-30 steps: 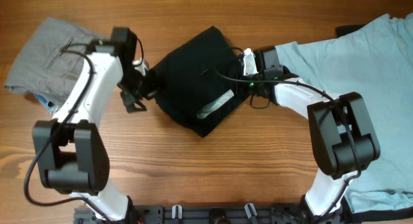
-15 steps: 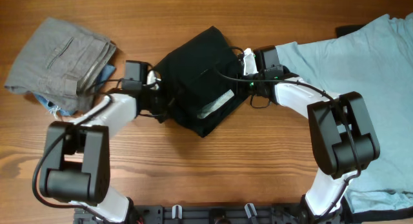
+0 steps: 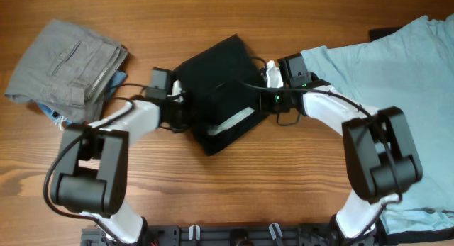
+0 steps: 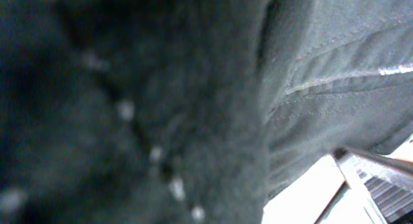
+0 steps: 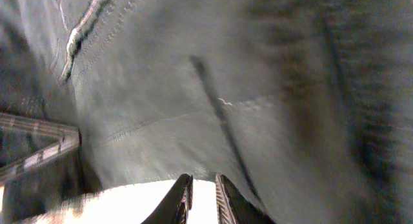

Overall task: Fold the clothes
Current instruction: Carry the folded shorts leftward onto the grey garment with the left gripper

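Note:
My left gripper holds the black cloth (image 3: 216, 83) and should next lift it across to the left in the overhead view and let it go on top of the folded grey trousers (image 3: 67, 67).
The black cloth (image 3: 216, 83) lies bunched in the middle of the table, its white label (image 3: 230, 122) showing near the lower edge. My left gripper (image 3: 183, 108) is pushed into its left edge. Black fabric (image 4: 161, 108) fills the left wrist view and hides the jaws, which are shut on it. My right gripper (image 3: 261, 79) is at the cloth's right corner. In the right wrist view its fingers (image 5: 201, 179) are slightly apart, letting go of the cloth's hem (image 5: 193, 121). The grey trousers (image 3: 67, 65) lie folded at the far left. The light blue T-shirt (image 3: 397, 83) is spread at the right.
A strip of light blue fabric (image 3: 55, 115) pokes out under the trousers. A dark garment edge (image 3: 383, 32) shows at the top right, behind the T-shirt. Bare wooden table (image 3: 234, 182) lies in front of the black cloth.
My left arm swung in from beside the trousers to the black cloth's left edge, and its gripper went from open to shut. The cloth bunched narrower. The right gripper began to open and let go.

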Motion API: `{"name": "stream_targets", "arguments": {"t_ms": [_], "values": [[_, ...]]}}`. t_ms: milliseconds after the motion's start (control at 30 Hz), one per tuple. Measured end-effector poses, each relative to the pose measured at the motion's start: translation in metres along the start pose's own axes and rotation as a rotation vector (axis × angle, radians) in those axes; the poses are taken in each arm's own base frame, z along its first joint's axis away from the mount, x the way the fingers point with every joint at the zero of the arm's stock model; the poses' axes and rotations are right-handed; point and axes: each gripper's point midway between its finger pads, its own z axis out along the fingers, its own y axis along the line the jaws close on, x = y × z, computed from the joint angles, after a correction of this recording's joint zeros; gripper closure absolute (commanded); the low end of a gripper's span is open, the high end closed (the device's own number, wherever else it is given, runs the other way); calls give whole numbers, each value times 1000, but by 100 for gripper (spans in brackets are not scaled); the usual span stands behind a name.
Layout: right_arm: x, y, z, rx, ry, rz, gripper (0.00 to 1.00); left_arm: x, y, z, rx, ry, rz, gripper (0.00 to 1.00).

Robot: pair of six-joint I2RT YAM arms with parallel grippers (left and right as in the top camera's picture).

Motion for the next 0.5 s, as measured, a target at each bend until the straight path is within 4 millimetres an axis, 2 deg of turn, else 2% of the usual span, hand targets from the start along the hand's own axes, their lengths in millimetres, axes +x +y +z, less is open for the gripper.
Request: {"name": "stream_targets", "arguments": {"t_ms": [67,100,133,167,233,333,400,500], "values": [[4,11,-16,-8,2,-7,82,3,21,-19,-70,58,-35,96],[-3,23,-33,-22,-40,-31,82,2,30,-32,-109,81,-46,96],[-11,35,-49,-36,-87,-59,82,0,32,-44,-133,94,-49,96],[-23,53,-73,-59,-160,-102,82,-9,26,-62,-142,94,-32,96],[-42,82,-112,-103,-295,-170,82,-30,2,-97,-119,49,23,96],[-52,106,-146,-145,-399,-198,82,-68,-49,-155,-45,-86,135,96],[-53,112,-156,-160,-422,-188,82,-95,-77,-193,12,-212,207,96],[-51,110,-154,-159,-407,-159,83,-144,-110,-249,105,-455,302,96]]}}
